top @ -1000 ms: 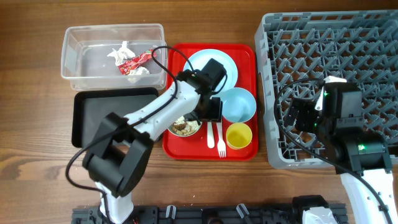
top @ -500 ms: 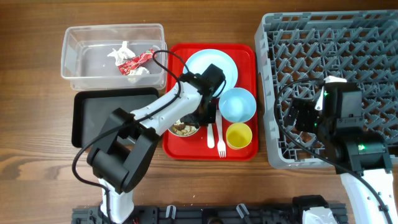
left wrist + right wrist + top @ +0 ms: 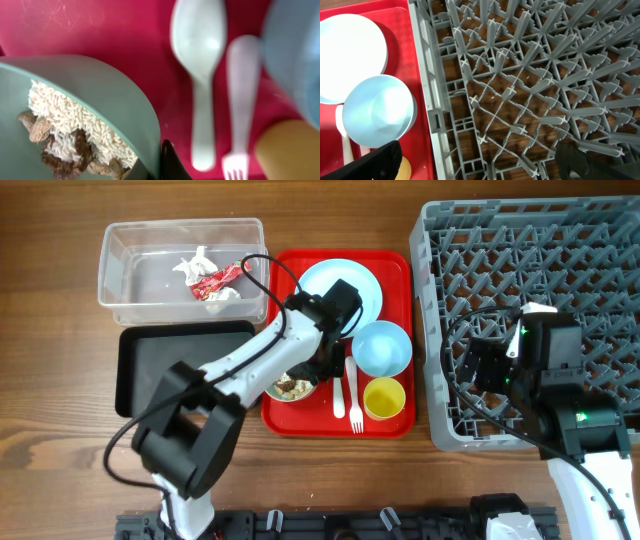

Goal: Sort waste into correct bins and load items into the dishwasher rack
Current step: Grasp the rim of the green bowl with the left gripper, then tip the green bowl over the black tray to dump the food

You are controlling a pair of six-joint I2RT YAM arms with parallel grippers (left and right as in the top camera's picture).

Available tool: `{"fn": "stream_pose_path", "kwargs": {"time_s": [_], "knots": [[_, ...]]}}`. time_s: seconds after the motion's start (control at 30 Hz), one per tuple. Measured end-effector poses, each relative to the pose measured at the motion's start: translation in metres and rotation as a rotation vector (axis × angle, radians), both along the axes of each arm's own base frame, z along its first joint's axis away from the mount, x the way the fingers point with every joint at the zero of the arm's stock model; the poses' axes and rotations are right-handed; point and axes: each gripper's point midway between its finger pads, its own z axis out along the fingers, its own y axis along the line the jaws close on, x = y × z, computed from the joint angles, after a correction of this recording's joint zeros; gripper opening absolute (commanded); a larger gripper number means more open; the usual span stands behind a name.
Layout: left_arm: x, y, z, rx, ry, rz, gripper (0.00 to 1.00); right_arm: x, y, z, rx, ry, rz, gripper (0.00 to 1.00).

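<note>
The bowl holds scraps. My left gripper should next lift it, tip it over the empty black tray (image 3: 160,362), then lower it onto the red tray and let go.
My left gripper (image 3: 325,366) is shut on the right rim of the pale green bowl (image 3: 290,387), which is being lifted off the red tray and holds rice and brown food scraps (image 3: 65,131). In the left wrist view one finger (image 3: 171,165) is outside the bowl wall (image 3: 107,97) and the other is inside. Beside the bowl lie the white spoon (image 3: 197,65) and fork (image 3: 240,105). The light blue plate (image 3: 345,283), light blue bowl (image 3: 383,347) and yellow cup (image 3: 383,398) share the tray. My right gripper (image 3: 480,161) hangs open over the grey rack (image 3: 540,290).
The red tray (image 3: 400,262) lies in the middle. The clear tub (image 3: 125,290) at the back left holds tissue (image 3: 193,264) and a red wrapper (image 3: 218,277). The black tray (image 3: 150,370) lies in front of the tub, left of my left arm.
My left gripper has closed on the green bowl's rim. The right arm has not moved.
</note>
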Motion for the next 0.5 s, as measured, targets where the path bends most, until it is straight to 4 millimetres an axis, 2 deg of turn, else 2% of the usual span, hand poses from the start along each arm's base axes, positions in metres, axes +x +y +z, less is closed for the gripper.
{"fn": "stream_pose_path", "kwargs": {"time_s": [0.1, 0.2, 0.27, 0.5], "knots": [[0.004, 0.000, 0.026, -0.048, -0.053, 0.002, 0.04, 0.000, 0.000, 0.000, 0.000, 0.000, 0.000, 1.00], [0.014, 0.016, 0.052, -0.083, -0.098, 0.057, 0.04, 0.000, 0.000, 0.000, 0.000, 0.000, 0.000, 0.99], [0.021, 0.031, 0.062, -0.103, -0.106, 0.103, 0.04, 0.000, 0.000, 0.000, 0.000, 0.000, 0.000, 1.00], [0.050, 0.089, 0.072, -0.259, -0.052, 0.238, 0.04, 0.000, 0.000, 0.000, 0.000, 0.000, 0.000, 1.00]]}}
